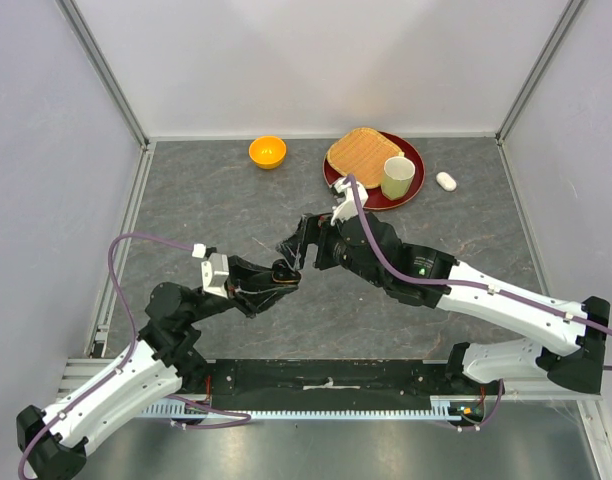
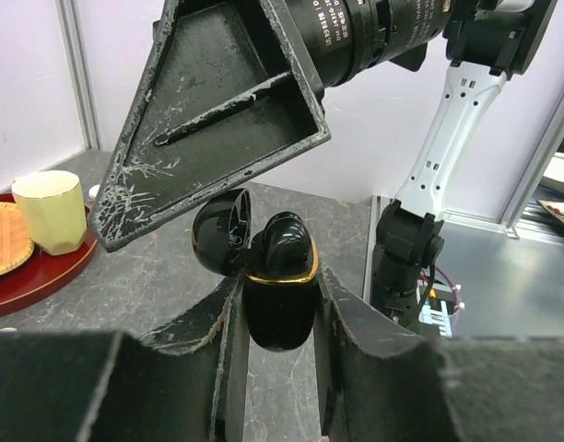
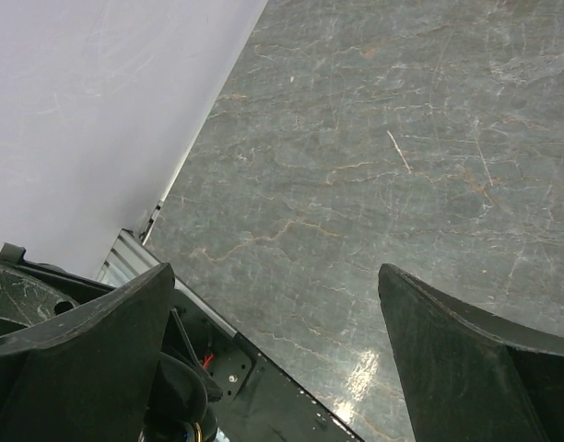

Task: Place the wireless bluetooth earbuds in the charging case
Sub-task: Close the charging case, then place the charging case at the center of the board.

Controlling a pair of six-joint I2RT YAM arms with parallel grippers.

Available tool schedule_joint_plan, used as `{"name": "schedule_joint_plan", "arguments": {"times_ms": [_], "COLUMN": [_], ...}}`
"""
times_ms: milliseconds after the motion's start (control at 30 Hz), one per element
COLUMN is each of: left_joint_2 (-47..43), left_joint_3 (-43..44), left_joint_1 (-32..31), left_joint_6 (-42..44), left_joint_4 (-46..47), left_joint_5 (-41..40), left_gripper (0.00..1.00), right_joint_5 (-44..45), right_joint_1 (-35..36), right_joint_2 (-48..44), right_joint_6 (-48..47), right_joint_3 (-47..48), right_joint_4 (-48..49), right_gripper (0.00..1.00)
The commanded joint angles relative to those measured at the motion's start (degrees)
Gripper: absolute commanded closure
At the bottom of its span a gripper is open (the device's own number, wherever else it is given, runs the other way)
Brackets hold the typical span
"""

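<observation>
My left gripper needs to bring the charging case (image 2: 280, 308) downward onto the bare tabletop below, tilting its fingers toward the table, to release the case, since I hold it aloft.
My left gripper (image 1: 282, 276) is shut on a glossy black charging case (image 2: 280, 308) with a gold rim and holds it upright above the table. Its lid (image 2: 219, 243) hangs open to the left. A black earbud (image 2: 286, 241) sits in the case's mouth. My right gripper (image 1: 295, 248) is open and empty, just above and beside the case. One of its fingers (image 2: 217, 120) hangs over the lid. In the right wrist view the right gripper (image 3: 275, 273) stands wide over bare table. The other earbuds are not visible.
An orange bowl (image 1: 267, 151) stands at the back. A red plate (image 1: 413, 156) at the back right carries a woven mat (image 1: 362, 154) and a pale cup (image 1: 397, 177). A white oval case (image 1: 446, 181) lies right of the plate.
</observation>
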Motion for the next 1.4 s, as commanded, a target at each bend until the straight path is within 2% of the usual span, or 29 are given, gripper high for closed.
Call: {"name": "schedule_joint_plan", "arguments": {"times_ms": [0,267,500,633,667,767,900,1067,1200,1367], "left_joint_2": [-1.57,-4.65,-3.78,-1.49,-1.05,-0.08,3.51,16.58,27.41,36.91], "left_joint_3": [1.90,-1.71,-1.63,1.10,2.58,3.82,4.17,6.90,8.22,10.86], "left_joint_1": [-0.04,0.05,-0.04,0.05,0.05,0.05,0.23,1.28,6.45,12.87], "left_joint_6": [-1.26,-2.40,-2.84,-2.75,-2.93,-6.17,-10.57,-17.25,-24.17,-29.38], "left_joint_4": [1.97,1.17,0.21,-7.24,-10.92,-15.07,-19.90,-21.33,-16.24,-14.57], "left_joint_5": [-3.82,-13.92,-15.51,-17.62,-18.15,-20.78,-22.02,-19.13,-8.08,-2.95], "left_gripper": [0.98,0.98,0.98,0.98,0.98,0.98,0.98,0.98,0.98,0.98], "right_joint_5": [-3.86,-14.50,-15.39,-5.83,-0.06,10.06,16.42,20.03,21.27,21.44], "right_joint_1": [0.04,0.04,0.04,0.04,0.04,-0.22,-1.53,-2.77,-3.21,-3.38], "right_joint_2": [-1.74,-3.85,-1.57,-2.70,-3.32,-6.39,-10.17,-15.27,-18.96,-20.99], "right_joint_6": [0.42,0.33,2.26,6.03,7.44,12.80,18.25,23.88,24.33,23.98], "right_joint_3": [-1.55,-8.75,-10.52,-11.31,-11.57,-13.15,-14.47,-17.11,-18.95,-19.31], "right_joint_4": [-0.06,7.22,7.41,4.87,3.04,-2.07,-8.66,-13.59,-14.12,-15.44], "right_gripper": [0.02,0.02,0.02,0.02,0.02,0.02,0.02,0.02,0.02,0.02]}}
